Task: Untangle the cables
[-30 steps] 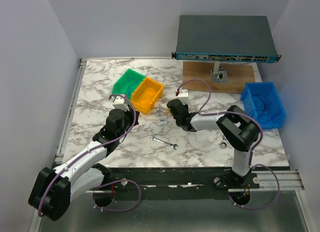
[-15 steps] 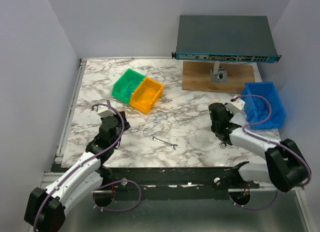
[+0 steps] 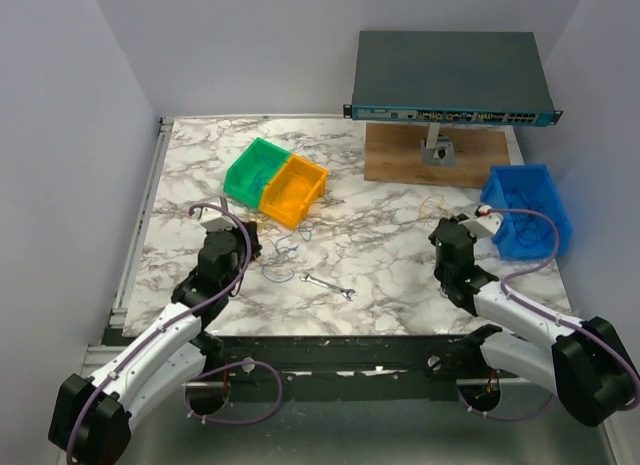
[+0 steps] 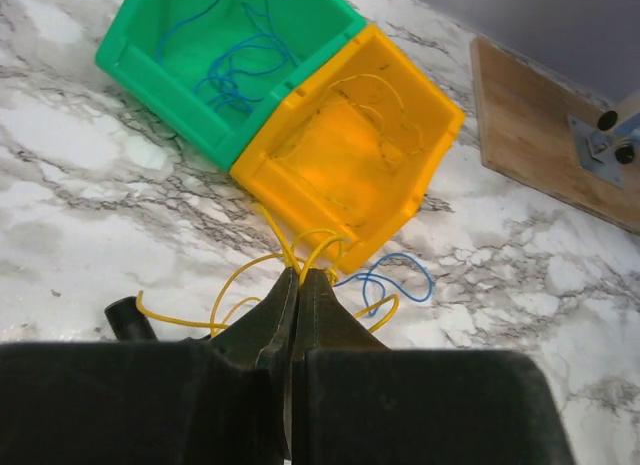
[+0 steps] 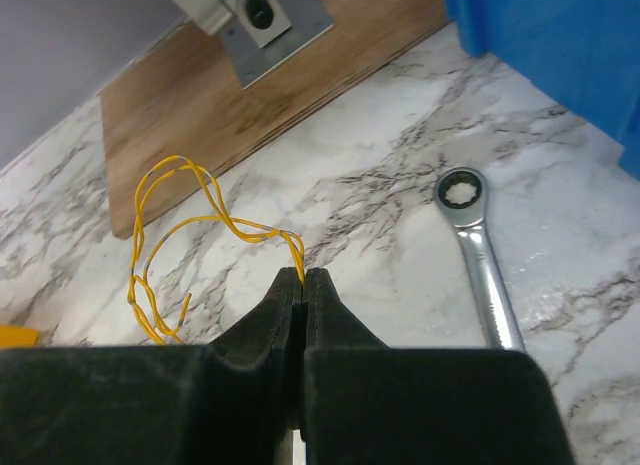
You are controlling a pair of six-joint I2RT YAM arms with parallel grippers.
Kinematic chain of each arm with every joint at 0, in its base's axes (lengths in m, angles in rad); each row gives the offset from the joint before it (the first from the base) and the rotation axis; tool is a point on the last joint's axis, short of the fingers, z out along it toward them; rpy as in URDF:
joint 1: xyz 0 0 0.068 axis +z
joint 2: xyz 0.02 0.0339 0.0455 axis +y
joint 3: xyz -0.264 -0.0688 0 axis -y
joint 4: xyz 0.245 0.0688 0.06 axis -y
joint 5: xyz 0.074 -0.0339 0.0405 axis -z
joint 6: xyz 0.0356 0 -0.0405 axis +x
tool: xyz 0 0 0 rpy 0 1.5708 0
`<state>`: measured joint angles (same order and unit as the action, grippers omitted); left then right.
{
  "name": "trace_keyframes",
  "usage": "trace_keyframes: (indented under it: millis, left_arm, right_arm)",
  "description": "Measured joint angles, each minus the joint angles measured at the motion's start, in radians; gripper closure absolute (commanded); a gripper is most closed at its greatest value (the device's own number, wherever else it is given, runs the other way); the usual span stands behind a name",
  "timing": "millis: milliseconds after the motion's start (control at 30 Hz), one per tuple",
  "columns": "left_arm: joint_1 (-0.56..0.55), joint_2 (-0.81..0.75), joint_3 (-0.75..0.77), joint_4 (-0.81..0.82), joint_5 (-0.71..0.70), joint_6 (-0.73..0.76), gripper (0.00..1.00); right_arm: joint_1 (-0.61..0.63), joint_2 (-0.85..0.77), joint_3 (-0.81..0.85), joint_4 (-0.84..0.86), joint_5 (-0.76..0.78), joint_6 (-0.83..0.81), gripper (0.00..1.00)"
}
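Note:
My right gripper will next move over the orange bin with yellow wires in it, which stands to the left in the top view, and let go of this matching yellow wire.
The cables are split into two bunches. My left gripper (image 4: 300,273) is shut on yellow wire loops (image 4: 245,275) in front of the orange bin; a blue wire (image 4: 400,275) lies tangled beside them. In the top view this bunch (image 3: 283,253) lies just right of my left gripper (image 3: 254,248). My right gripper (image 5: 303,275) is shut on a separate yellow wire (image 5: 165,225) that loops toward the wooden board. In the top view that wire (image 3: 429,207) sits just beyond my right gripper (image 3: 441,229).
A green bin (image 3: 256,169) holding blue wires and an orange bin (image 3: 296,189) holding yellow wires stand at the back left. A blue bin (image 3: 528,210) is at the right. A wrench (image 3: 328,286) lies mid-table, a ratchet wrench (image 5: 480,247) by my right gripper. The network switch (image 3: 450,80) stands on the wooden board (image 3: 400,157).
My right gripper has pulled a yellow wire from the table's middle over to the right. My left gripper has drawn back left, dragging the yellow and blue wires with it.

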<state>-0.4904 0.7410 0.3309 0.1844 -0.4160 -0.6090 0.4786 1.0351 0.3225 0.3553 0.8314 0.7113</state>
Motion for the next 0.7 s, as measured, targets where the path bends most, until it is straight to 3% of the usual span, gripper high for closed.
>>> trace_keyframes:
  millis: [200, 433, 700]
  left_arm:
    - [-0.001, -0.027, 0.129, -0.158, 0.079, -0.025, 1.00]
    - [-0.016, -0.031, 0.534, -0.429, 0.185, -0.024, 1.00]
    - [-0.049, 0.101, 0.926, -0.675, 0.267, 0.065, 1.00]
  right_arm:
    - [0.000, 0.007, 0.000, 0.075, -0.107, -0.070, 0.99]
    - [0.000, 0.006, -0.036, 0.216, -0.341, -0.184, 0.99]
    - [0.000, 0.010, -0.037, 0.259, -0.435, -0.224, 0.99]
